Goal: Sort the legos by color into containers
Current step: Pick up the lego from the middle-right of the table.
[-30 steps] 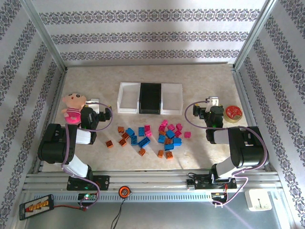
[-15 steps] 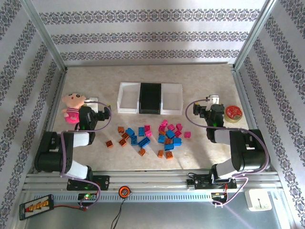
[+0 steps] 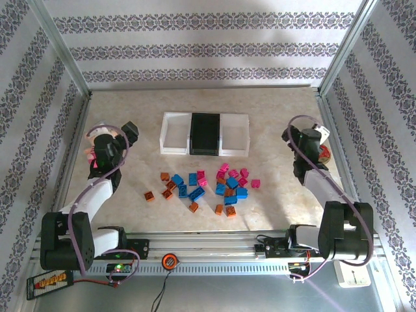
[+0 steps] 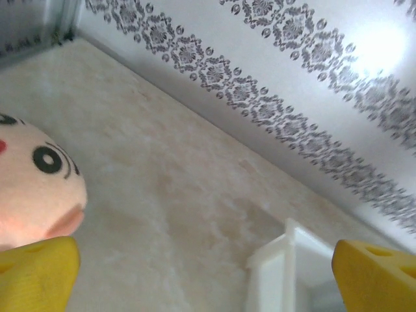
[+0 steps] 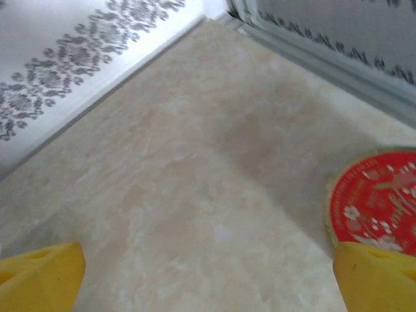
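The outermost pink brick is separate from the other bricks, so my right gripper draws back and down around it next.
The legos (image 3: 207, 187), blue, orange and pink bricks, lie scattered on the table in front of the containers. The containers stand in a row at the back: a white tray (image 3: 173, 133), a black tray (image 3: 206, 133) and a second white tray (image 3: 236, 132). My left gripper (image 3: 129, 130) hovers over the left side of the table, left of the trays, open and holding nothing. In the left wrist view the left gripper (image 4: 208, 286) faces bare table and a white tray corner (image 4: 286, 260). My right gripper (image 3: 314, 136) is far right, open and holding nothing. The right gripper (image 5: 208, 286) looks down on bare table.
A pink plush doll (image 3: 93, 156) lies under my left arm, and its face (image 4: 32, 188) fills the left of the left wrist view. A red tin (image 5: 377, 201) sits by the right wall (image 3: 338, 123), partly under my right arm. Patterned walls enclose three sides.
Both arms have swung outward, away from the brick pile: the left gripper up and left over the doll, the right gripper up and right over the tin. The bricks have not moved.
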Tool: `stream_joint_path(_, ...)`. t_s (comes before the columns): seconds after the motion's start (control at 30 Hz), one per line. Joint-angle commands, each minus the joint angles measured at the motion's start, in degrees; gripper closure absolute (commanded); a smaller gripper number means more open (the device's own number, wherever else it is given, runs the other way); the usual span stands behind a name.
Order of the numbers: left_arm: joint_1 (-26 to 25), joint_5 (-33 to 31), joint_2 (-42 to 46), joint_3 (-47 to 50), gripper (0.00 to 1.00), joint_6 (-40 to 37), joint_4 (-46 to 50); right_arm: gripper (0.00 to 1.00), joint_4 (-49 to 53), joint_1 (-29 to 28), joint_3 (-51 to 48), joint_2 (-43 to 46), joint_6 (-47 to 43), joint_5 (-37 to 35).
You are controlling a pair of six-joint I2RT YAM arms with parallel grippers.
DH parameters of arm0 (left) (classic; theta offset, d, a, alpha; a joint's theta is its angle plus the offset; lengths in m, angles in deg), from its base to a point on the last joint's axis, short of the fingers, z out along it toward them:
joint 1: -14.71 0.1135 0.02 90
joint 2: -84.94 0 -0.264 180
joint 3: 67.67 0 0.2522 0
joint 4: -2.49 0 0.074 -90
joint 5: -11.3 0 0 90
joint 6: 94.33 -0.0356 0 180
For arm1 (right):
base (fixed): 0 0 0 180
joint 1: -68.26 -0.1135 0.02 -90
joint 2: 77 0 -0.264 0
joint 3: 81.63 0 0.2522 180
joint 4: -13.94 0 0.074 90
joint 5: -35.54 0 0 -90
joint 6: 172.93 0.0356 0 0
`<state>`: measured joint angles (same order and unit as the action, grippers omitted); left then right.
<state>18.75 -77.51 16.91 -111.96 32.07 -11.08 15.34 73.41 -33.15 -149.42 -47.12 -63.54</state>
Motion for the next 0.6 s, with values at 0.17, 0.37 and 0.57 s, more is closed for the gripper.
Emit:
stream_joint_path(0.17,1.51,16.41,-0.9,8.09,0.01,24.59,-21.3,0.02,25.89,-8.4,6.29,1.95,3.64,8.07)
stream_joint_path(0.37,1.3,25.7,1.43,8.63,0.01,24.56,-17.18,0.1,38.56,-15.28,3.73,6.64,2.29,8.95)
stream_joint_path(0.57,1.24,29.11,4.51,11.47,0.01,25.54,-14.86,0.19,45.51,-22.5,2.11,9.43,1.08,10.56)
